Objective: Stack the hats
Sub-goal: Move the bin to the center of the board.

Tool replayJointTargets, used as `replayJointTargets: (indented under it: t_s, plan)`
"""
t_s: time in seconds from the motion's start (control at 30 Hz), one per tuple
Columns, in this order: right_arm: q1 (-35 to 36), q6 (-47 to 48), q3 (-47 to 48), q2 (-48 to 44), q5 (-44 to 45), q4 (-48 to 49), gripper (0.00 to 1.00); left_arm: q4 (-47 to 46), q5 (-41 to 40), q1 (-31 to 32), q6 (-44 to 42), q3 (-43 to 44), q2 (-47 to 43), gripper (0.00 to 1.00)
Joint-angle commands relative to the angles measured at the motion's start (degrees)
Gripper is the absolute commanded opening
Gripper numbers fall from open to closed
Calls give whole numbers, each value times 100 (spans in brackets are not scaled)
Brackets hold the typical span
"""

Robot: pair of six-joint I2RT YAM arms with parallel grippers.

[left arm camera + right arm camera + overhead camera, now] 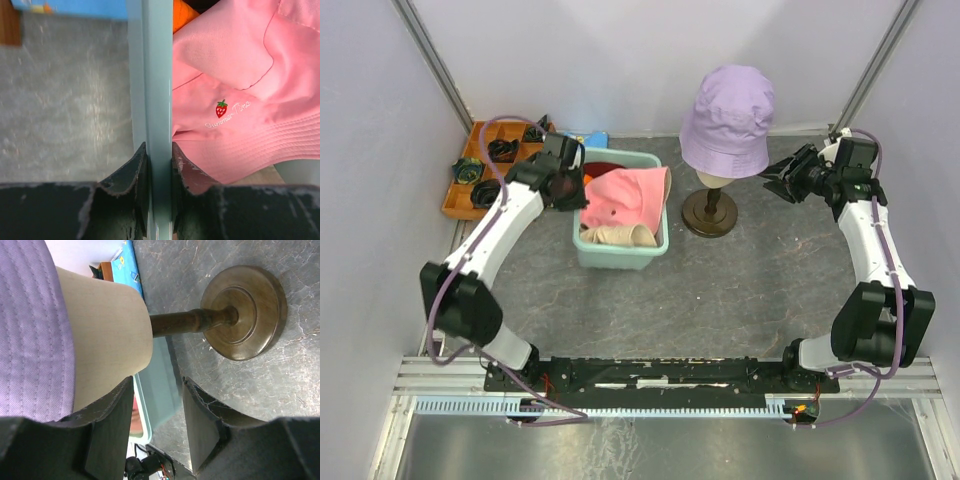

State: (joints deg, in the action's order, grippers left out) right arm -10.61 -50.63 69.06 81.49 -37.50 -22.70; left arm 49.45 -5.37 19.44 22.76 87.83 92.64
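The bin [620, 258] is right beside the mannequin's stand, so my left gripper should pull the side of the bin back and to the left in the top view.
A lavender hat [728, 118] sits on the cream mannequin head [105, 335], whose dark stand [710, 215] rests on the table. A pink hat [625, 195] with a strawberry logo [221, 108] lies on top in the teal bin [620, 258], over a beige hat [618, 236]. Bits of a dark red hat [603, 167] and an orange hat [182, 12] show behind it. My left gripper [159, 150] is shut on the bin's left wall [159, 75], one finger inside and one outside. My right gripper [157, 382] hangs open to the right of the mannequin, holding nothing.
A wooden tray [485, 170] of dark objects stands at the back left, with a blue cloth [590, 138] behind the bin. White walls close in the table on three sides.
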Motion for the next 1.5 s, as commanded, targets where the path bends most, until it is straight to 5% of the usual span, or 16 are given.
replayJointTargets:
  t_s: [0.0,0.3,0.63,0.8,0.97,1.17,1.37,1.47]
  plan:
    - [57,138,132,84,-30,317,51,-161,190,77,374,-1099,-1136,3]
    - [323,27,129,334,-48,635,51,406,-705,24,1590,-2551,-2762,3]
    - [371,31,240,546,-147,733,51,297,-1600,-53,5324,-4140,-4966,3]
    - [410,-75,224,646,-188,891,51,391,-2389,-58,7041,-4680,-5444,3]
    - [447,-89,246,707,-210,925,51,-590,-2733,-56,8176,-5367,-5466,3]
    - [446,-81,253,715,-198,932,52,-878,-2729,-21,7728,-4586,-4562,6]
    - [463,-120,193,750,-186,1023,52,-811,-2252,16,6769,-3786,-4481,43]
    - [509,-144,202,783,-174,1071,52,-526,-1992,16,6492,-3383,-4452,52]
